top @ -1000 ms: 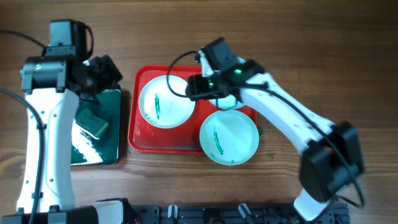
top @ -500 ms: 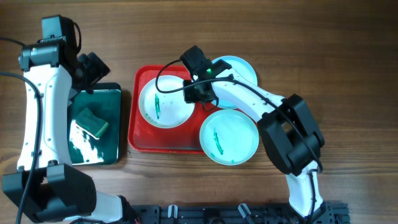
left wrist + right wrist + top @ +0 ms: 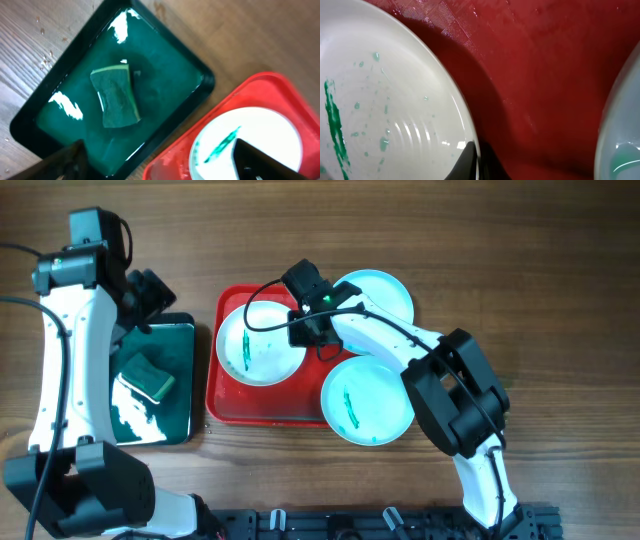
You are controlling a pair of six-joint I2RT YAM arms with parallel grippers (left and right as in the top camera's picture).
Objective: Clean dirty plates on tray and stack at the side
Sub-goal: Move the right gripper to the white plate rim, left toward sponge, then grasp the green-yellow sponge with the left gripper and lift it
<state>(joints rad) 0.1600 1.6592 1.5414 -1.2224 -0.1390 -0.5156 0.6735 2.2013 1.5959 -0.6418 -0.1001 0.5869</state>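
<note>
My left gripper should next bring its fingers down into the black basin around the green sponge (image 3: 147, 378) (image 3: 116, 96).
A white plate (image 3: 265, 352) with a teal smear lies at the left of the red tray (image 3: 225, 408). My right gripper (image 3: 308, 332) is shut on that plate's right rim; in the right wrist view its fingertips (image 3: 469, 162) pinch the rim of the white plate (image 3: 385, 110) over the tray (image 3: 545, 75). One turquoise plate (image 3: 385, 292) sits at the tray's far right corner. Another smeared one (image 3: 368, 402) overhangs the front right. My left gripper (image 3: 150, 292) hangs open over the black basin (image 3: 185, 330), with nothing between its fingers (image 3: 70, 160).
A green sponge (image 3: 148, 375) lies in the basin's green water, and in the left wrist view the sponge (image 3: 117, 97) shows beside the tray (image 3: 260, 82) and white plate (image 3: 255, 135). Bare wooden table surrounds the tray and basin.
My right gripper has moved left across the tray and shut on the white plate's rim, nudging the plate slightly left. The left arm came down and now holds over the basin's far corner.
</note>
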